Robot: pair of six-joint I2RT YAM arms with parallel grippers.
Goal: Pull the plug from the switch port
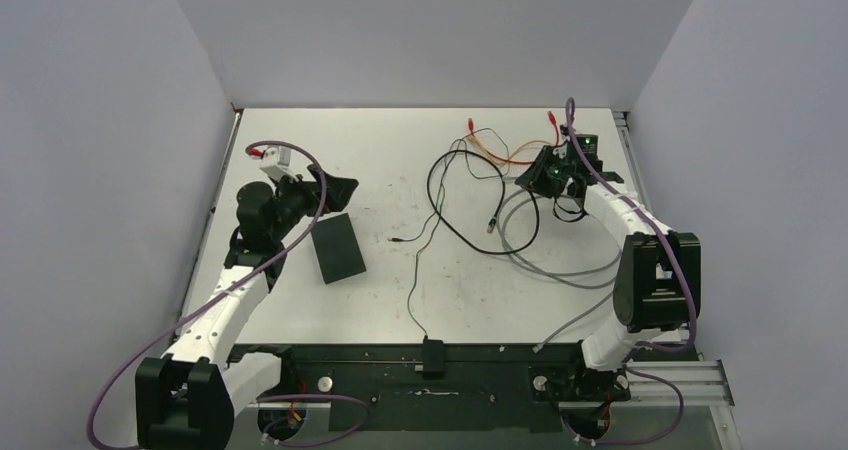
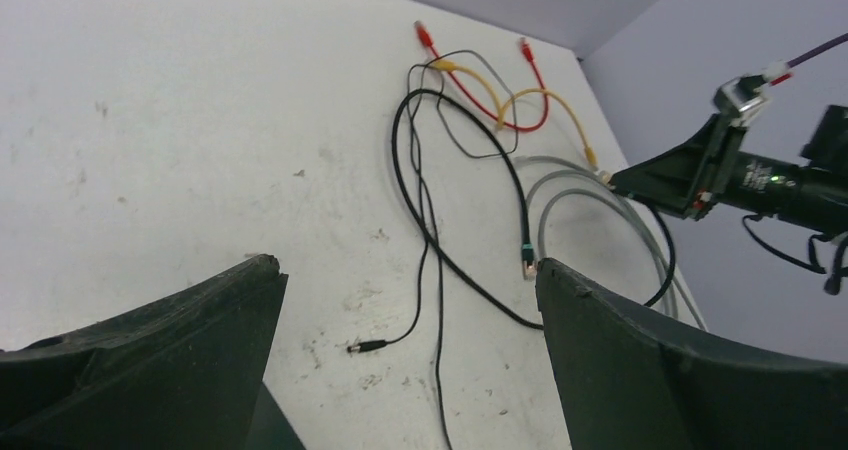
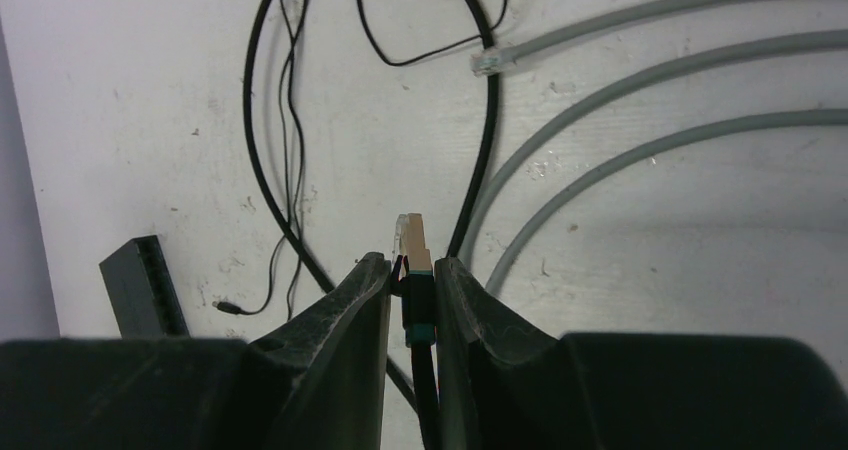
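To release the plug over the grey cables, my right gripper will lower it and draw it back first, farther from the switch (image 1: 337,248).
The switch (image 1: 337,248) is a flat black box lying on the white table left of centre. It also shows at the left of the right wrist view (image 3: 140,288), with nothing in the ports I can see. My left gripper (image 1: 338,188) hovers just behind the switch, open and empty (image 2: 407,265). My right gripper (image 1: 527,178) is at the back right, far from the switch. It is shut (image 3: 412,262) on the plug (image 3: 413,238), a clear connector with a black boot and a teal band on a black cable.
The black cable's other plug (image 1: 492,225) lies loose at mid-table (image 2: 526,258). A thin black wire ends in a barrel jack (image 1: 393,240) and runs to a small black block (image 1: 433,355). Red and yellow cables (image 1: 500,152) and grey cables (image 1: 560,270) lie around the right gripper.
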